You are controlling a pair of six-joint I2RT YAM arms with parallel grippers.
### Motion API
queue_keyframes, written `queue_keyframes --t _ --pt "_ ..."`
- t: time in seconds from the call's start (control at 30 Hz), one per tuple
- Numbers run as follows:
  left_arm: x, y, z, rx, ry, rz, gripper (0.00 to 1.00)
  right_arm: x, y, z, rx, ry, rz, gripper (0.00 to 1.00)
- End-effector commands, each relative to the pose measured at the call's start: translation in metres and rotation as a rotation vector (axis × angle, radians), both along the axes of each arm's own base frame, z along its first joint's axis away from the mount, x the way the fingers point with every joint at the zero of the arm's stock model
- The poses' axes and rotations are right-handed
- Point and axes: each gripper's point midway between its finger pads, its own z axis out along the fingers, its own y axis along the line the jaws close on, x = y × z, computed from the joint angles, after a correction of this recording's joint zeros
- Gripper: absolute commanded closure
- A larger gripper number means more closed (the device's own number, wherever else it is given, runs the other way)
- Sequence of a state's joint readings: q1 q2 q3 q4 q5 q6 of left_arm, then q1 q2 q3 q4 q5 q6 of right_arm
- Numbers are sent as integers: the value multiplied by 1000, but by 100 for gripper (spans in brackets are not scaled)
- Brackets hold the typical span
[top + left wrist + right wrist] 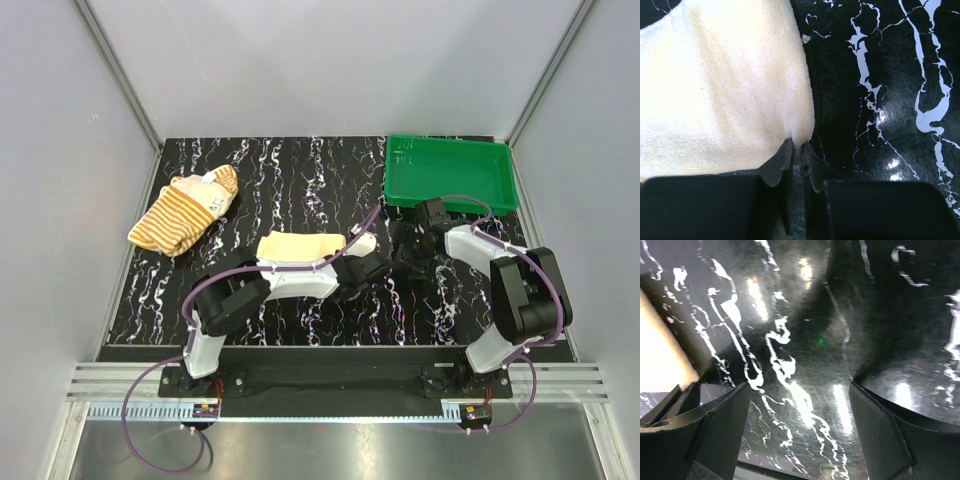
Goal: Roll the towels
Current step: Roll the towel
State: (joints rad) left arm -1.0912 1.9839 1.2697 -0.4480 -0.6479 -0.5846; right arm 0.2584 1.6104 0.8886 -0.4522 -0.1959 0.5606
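Observation:
My left gripper tilts, draws the towel's pinched corner back and to the left in the top view and releases it next, since bare table lies there.
The plain yellow towel (298, 246) lies flat at the middle of the black marbled table, filling the upper left of the left wrist view (725, 85). My left gripper (352, 255) is at the towel's right end. It is shut on the towel's near right corner, and the cloth shows pinched between the tips (799, 147). The striped towel (185, 212) lies crumpled at the back left, away from both arms. My right gripper (405, 262) hovers open just right of the left one. Only bare table shows between its fingers (800, 410).
A green plastic tray (388, 175) stands at the back right corner, behind the right arm. Grey walls close in the table on the left, back and right. The two grippers are close together at the table's middle.

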Motion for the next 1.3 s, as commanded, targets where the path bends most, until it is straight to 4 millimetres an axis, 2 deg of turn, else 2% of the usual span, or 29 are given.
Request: queue_keyframes --t 0.0,0.27,0.5,0.63,0.87,1.07,1.1,1.17,1.2,1.27 --pt "-6 -2 2 -66 39 8 100 -14 -22 -6 -83 49 3 13" --pt "-24 -18 31 -292 83 0 100 -18 -29 12 -95 32 -9 13" --pt "-50 -26 43 -517 165 18 100 -25 -24 31 -51 11 -15 13" --pt "-65 -19 46 -642 198 74 100 -30 -20 37 -19 13 -27 14" --pt "-77 -11 56 -851 212 149 100 -36 -9 52 60 -14 -21 15" --pt "-80 0 67 -1086 260 215 100 -41 16 65 219 -51 24 16" --pt "-82 7 61 -1099 284 229 100 -41 20 68 243 -61 32 16" --pt "-79 8 71 -1190 293 246 100 -42 25 71 272 -69 40 17" --pt "-82 17 64 -1205 317 264 100 -41 29 74 298 -79 41 17" --pt "-80 19 69 -1285 340 289 100 -43 36 75 321 -83 57 17"
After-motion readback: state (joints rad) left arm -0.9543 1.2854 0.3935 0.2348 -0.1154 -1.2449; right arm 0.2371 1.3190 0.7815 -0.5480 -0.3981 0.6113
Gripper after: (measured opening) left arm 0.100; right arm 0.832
